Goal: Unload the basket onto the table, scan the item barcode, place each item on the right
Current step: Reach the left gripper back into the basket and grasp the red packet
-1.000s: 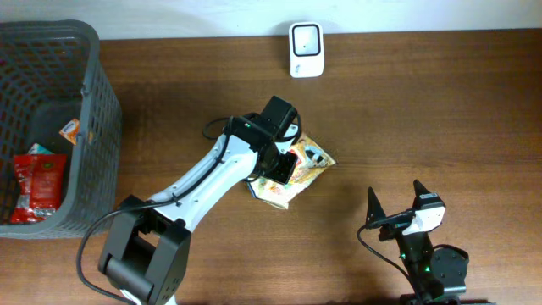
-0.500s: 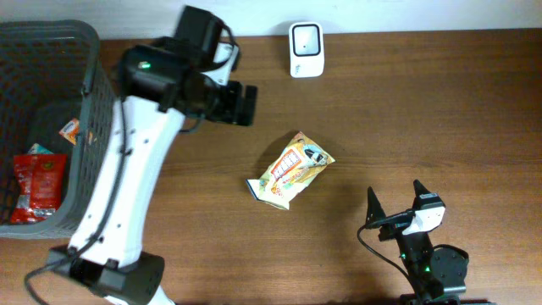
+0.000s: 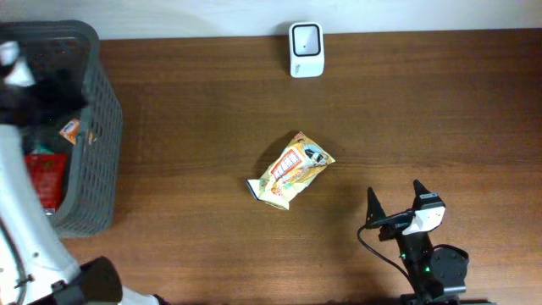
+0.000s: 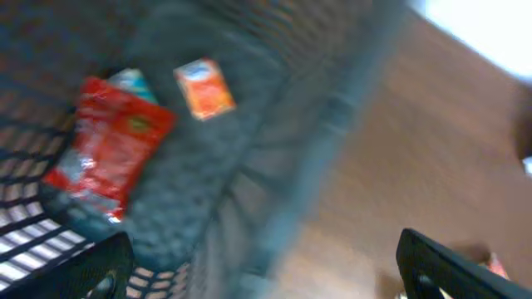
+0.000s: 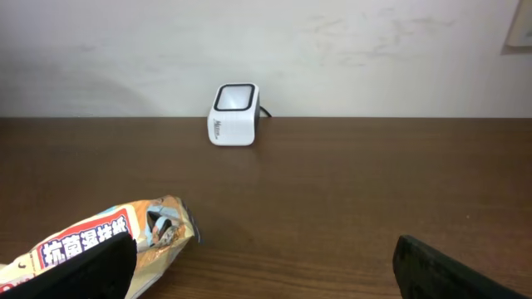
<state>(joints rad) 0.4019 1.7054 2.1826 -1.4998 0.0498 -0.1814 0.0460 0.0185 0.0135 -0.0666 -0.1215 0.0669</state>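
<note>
The red packet (image 3: 49,180) (image 4: 114,141) lies deep inside the basket, so the left gripper will next go down past the basket's rim and to the left in the wrist view, onto the packet.
The item, a yellow snack packet (image 3: 292,169), lies flat in the middle of the table with no gripper touching it. Its end also shows low on the left of the right wrist view (image 5: 108,241). The white barcode scanner (image 3: 306,38) stands at the table's far edge, window up (image 5: 233,114). My left gripper (image 4: 266,274) is open and empty, blurred, above the rim of the grey basket (image 4: 332,116). My right gripper (image 3: 395,203) rests open near the front right, a little right of the packet, holding nothing (image 5: 266,274).
The grey mesh basket (image 3: 93,127) fills the left end of the table. Inside lie a red packet (image 4: 112,154) and a small orange packet (image 4: 204,88). My left arm (image 3: 17,212) runs along the left edge of the overhead view. A pale wall stands behind the scanner.
My left gripper opened and let go of the snack packet, which stays on the table. The left arm then swung up and far left, over the basket. The right arm has not moved.
</note>
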